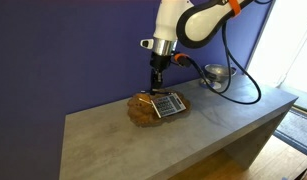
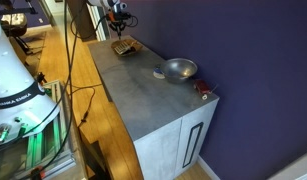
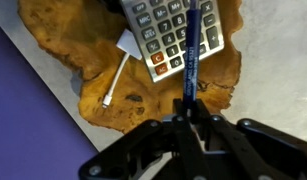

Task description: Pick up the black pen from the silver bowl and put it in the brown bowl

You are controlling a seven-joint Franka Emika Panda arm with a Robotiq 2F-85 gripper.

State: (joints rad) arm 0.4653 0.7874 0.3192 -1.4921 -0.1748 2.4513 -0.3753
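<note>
The dark blue pen overhangs the calculator. My gripper will turn and shift toward the purple wall next, over the brown bowl's bare part [image 1: 141, 103] [image 3: 132, 95] by the white adapter cable.
My gripper [image 3: 190, 112] is shut on the dark blue pen [image 3: 192, 50], a thin dark stick that lies roughly level over the brown bowl [image 3: 93, 45]. The pen's tip lies over the edge of a grey calculator [image 3: 165, 35] resting in that bowl. In an exterior view the gripper [image 1: 156, 87] hangs just above the brown bowl [image 1: 141, 112]. The silver bowl [image 1: 217, 74] stands apart, farther along the counter. It also shows in an exterior view [image 2: 177, 69], with the brown bowl [image 2: 124, 47] beyond it.
A thin white adapter cable lies in the brown bowl beside the calculator. The grey counter [image 1: 203, 125] runs along a purple wall. A small red object [image 2: 202, 88] sits near the counter's corner. A cable [image 1: 238, 85] hangs by the silver bowl.
</note>
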